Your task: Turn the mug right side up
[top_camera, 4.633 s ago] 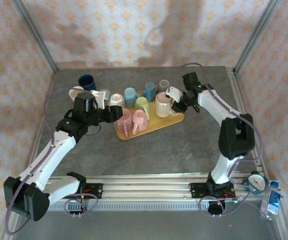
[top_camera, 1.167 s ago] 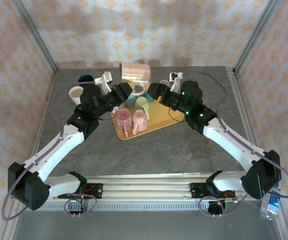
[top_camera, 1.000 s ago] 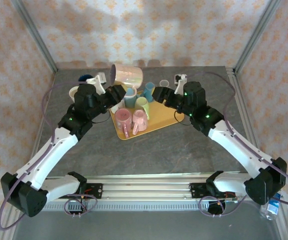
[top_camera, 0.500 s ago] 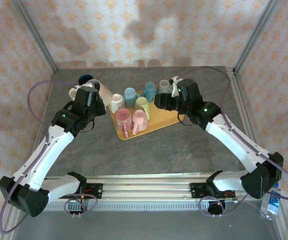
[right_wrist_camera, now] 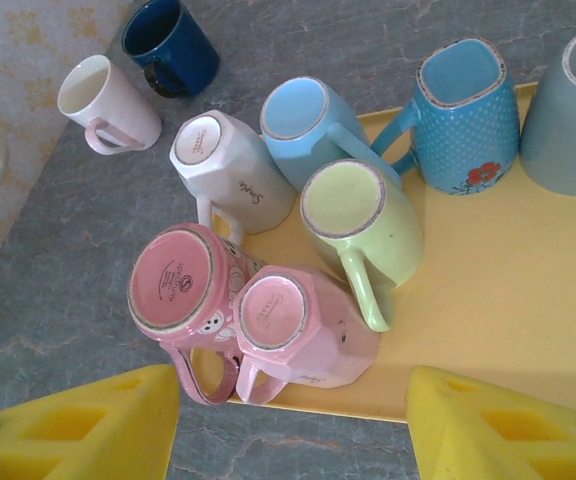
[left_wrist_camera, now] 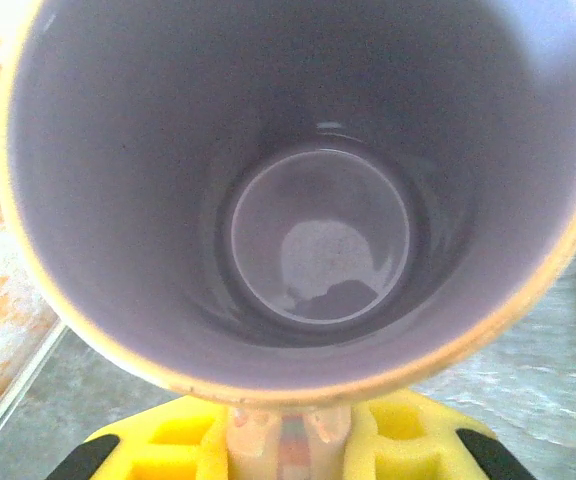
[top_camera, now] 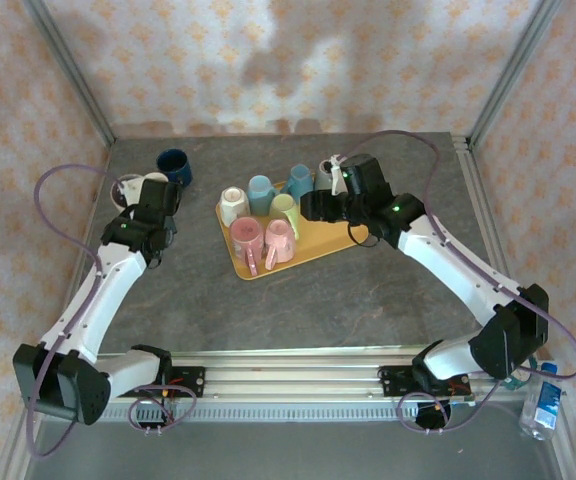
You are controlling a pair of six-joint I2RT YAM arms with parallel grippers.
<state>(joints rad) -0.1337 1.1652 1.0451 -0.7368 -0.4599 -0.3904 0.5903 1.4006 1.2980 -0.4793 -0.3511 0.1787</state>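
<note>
My left gripper brings the cream mug down next, its opening already up, onto the bare tabletop near it. It then releases the mug's handle, since that spot lies below the gripper.
The mug (left_wrist_camera: pixel 318 230), pale outside and purple inside, stands mouth up and looms large in the left wrist view. Its handle (left_wrist_camera: pixel 283 440) sits between the yellow fingers (left_wrist_camera: pixel 158 455) of my left gripper (left_wrist_camera: pixel 283 455), which is shut on it. From above, this mug (top_camera: pixel 126 188) is at the far left of the table, with the left gripper (top_camera: pixel 140 202) just beside it. My right gripper (top_camera: pixel 313 208) hangs open over the yellow tray (top_camera: pixel 338 240). In the right wrist view, the right gripper (right_wrist_camera: pixel 293 430) holds nothing, and two upside-down pink mugs (right_wrist_camera: pixel 268 320) lie below it.
On the tray (right_wrist_camera: pixel 488 300) a white mug (right_wrist_camera: pixel 230 165), a light blue mug (right_wrist_camera: pixel 303 125) and a green mug (right_wrist_camera: pixel 358 215) stand upside down. A teal square mug (right_wrist_camera: pixel 463 100) is upside down too. A cream mug (right_wrist_camera: pixel 108 105) and a dark blue mug (right_wrist_camera: pixel 168 45) stand on the table left of the tray.
The left arm has carried the mug left and down from above the tray, turning it mouth up. The right arm has swung left over the tray and opened.
</note>
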